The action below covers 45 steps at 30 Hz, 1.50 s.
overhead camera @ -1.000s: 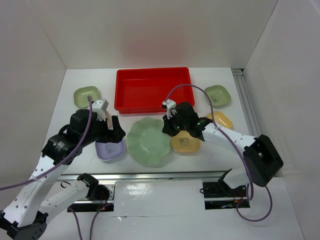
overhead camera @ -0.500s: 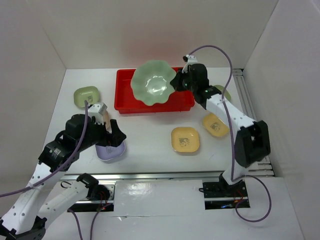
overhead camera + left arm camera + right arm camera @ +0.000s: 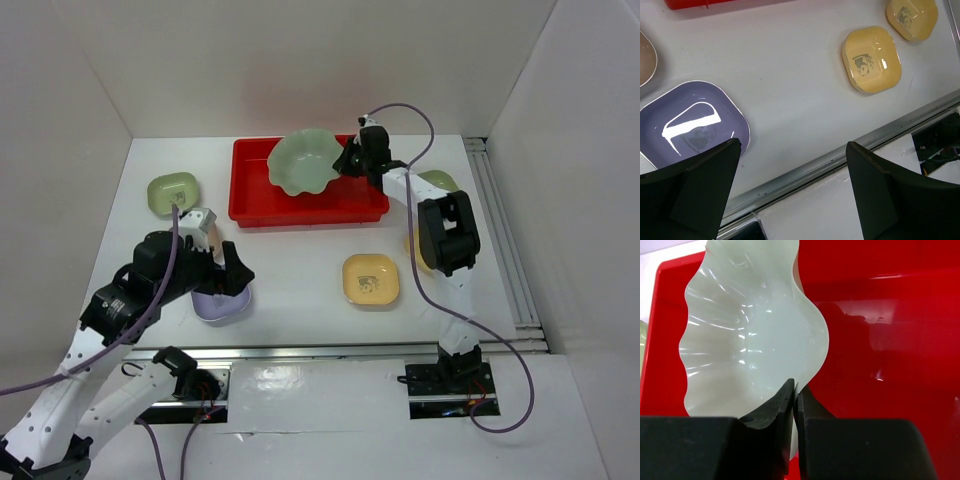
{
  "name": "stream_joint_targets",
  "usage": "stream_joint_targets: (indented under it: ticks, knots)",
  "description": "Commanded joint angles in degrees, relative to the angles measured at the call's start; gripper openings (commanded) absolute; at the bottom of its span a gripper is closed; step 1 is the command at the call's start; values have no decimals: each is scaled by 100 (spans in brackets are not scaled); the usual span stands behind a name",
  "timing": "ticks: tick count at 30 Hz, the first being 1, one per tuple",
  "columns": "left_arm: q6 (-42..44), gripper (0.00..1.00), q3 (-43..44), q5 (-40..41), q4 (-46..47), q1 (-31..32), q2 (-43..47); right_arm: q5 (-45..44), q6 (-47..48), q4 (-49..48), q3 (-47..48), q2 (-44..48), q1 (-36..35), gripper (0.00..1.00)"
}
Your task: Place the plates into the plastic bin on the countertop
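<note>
I will next move my left gripper across and down onto the nearer yellow plate's closest rim (image 3: 346,279) (image 3: 846,60), because that rim is below my left gripper and to its right in the top view.
My right gripper (image 3: 347,163) is shut on the rim of the large pale-green scalloped plate (image 3: 303,160), holding it tilted over the back of the red plastic bin (image 3: 260,200). In the right wrist view the jaws (image 3: 795,387) pinch the plate's wavy edge (image 3: 750,340) above the bin floor (image 3: 890,315). My left gripper (image 3: 228,278) stands open high above the lavender plate (image 3: 222,300) on the countertop. From the left wrist, the lavender plate (image 3: 690,125) lies by the left finger of that gripper (image 3: 792,145), which holds nothing.
A yellow plate (image 3: 371,279) lies at centre right and another (image 3: 911,17) beyond it. Olive-green plates sit at far left (image 3: 173,192) and far right (image 3: 440,182). A tan-brown plate's edge (image 3: 646,57) shows. A metal rail (image 3: 330,350) runs along the near edge.
My right gripper lifted the pale-green plate from the middle of the countertop, carried it back over the bin and has now lowered it. My left arm shifted only slightly.
</note>
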<state>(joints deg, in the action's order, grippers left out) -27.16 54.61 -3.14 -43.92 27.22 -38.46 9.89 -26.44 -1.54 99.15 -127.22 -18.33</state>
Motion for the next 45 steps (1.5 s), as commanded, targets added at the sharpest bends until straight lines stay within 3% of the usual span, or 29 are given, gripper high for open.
stream_joint_targets:
  ticks: [1, 2, 4, 5, 9, 17, 21, 25, 30, 32, 38, 45]
  knots:
    - [17, 100, -46, -99, 384, 20, -30, 145, -134, -127, 290, 127, 40, 12]
    - [17, 100, -47, -99, 445, 20, -30, 206, -134, -188, 289, 127, 40, 25]
    - [17, 100, -161, -161, 594, 20, -30, 363, -134, -189, 227, 127, 92, 63]
    - [17, 100, -161, -213, 595, 20, -91, 364, -134, -189, 227, 127, 92, 75]
    - [17, 100, -161, -214, 666, 20, -311, 584, -73, -189, 157, 600, 92, 100]
    - [-527, 100, -328, -776, 1130, 20, -636, -391, 218, 461, -151, 2174, 92, 100]
    - [-896, 100, -556, -1013, 1649, 229, -769, -882, 323, 1312, -10, 2919, 5, 100]
    - [-1265, 100, -1091, -1092, 2919, 687, -1075, -1725, 438, 1367, -650, 4062, -329, 100]
    - [-1432, 100, -1374, -1207, 4223, 828, -2067, -1675, 498, 1367, -1916, 5407, -443, 100]
    - [-1381, 100, -1278, -1260, 4662, 1081, -2926, -1675, 551, 1751, -2057, 5926, -505, 100]
    - [-1318, 100, -278, -136, 4629, 1847, -4482, -2824, 736, 2421, -2172, 6490, -778, 100]
    - [-1591, 95, 488, 621, 4498, 2191, -5847, -2958, 841, 2738, -2172, 6982, -778, 100]
